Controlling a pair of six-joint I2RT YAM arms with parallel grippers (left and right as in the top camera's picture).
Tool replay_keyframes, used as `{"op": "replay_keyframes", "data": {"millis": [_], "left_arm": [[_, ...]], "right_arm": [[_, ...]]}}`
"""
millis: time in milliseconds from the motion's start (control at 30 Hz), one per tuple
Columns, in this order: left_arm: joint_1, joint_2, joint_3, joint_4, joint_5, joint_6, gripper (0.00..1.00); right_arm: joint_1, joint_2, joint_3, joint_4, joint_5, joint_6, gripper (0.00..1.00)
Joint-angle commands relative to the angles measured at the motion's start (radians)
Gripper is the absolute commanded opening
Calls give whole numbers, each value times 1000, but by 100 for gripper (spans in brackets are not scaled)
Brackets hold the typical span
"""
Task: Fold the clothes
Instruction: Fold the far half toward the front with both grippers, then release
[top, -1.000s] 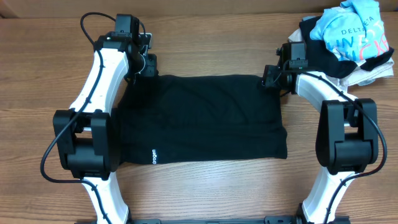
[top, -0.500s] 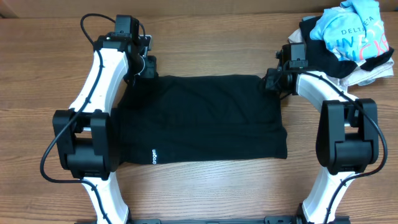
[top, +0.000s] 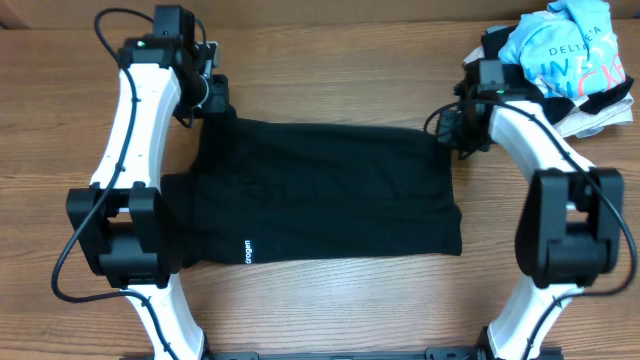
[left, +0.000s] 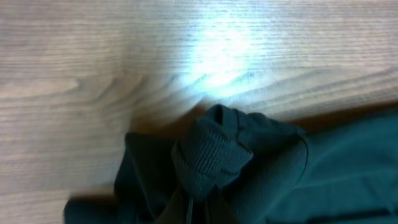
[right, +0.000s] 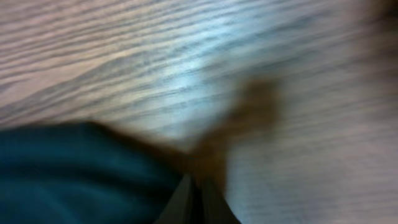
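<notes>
My left gripper moves back and down next and lays the shirt's far corner onto the cloth nearer me (top: 205, 222).
The clothes (top: 330, 190), a black shirt folded into a wide rectangle, lie in the middle of the wooden table with a small white logo at the lower left. My left gripper (top: 212, 100) is shut on the shirt's far left corner, which is drawn up into a point. In the left wrist view a ribbed black fold (left: 211, 152) bunches just above the closed gripper (left: 199, 208). My right gripper (top: 450, 130) sits at the far right corner. In the blurred right wrist view that gripper (right: 198, 186) is shut, with the fabric edge (right: 62, 174) running into it.
A heap of other garments lies at the back right corner, a light-blue printed tee (top: 565, 45) on top and black and white cloth (top: 600, 118) beneath, close behind the right arm. Bare wood table (top: 330, 60) lies beyond the shirt.
My right gripper has closed at the far right corner. My left arm has moved back and to the left, dragging the far left corner out with it.
</notes>
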Motion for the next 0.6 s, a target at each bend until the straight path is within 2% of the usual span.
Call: {"op": "replay_keyframes", "data": {"millis": [0,267,433,567], "left_arm": [[5,-13,108,-84,2,-13,4],[5,-12,111,-286,-5,-14,4],[5,-12,-12,-316,-93,-42,4],[5,-12,-153,-295,-105,-48,4]], "right_arm": [[-13,-135,61,-81,-16,-3,4],[-14,-230,61,-337,-71,8,4],[-14,-229,-27,-382,-68,27,4],[-26,-229,-129,-365,-68,55,4]]}}
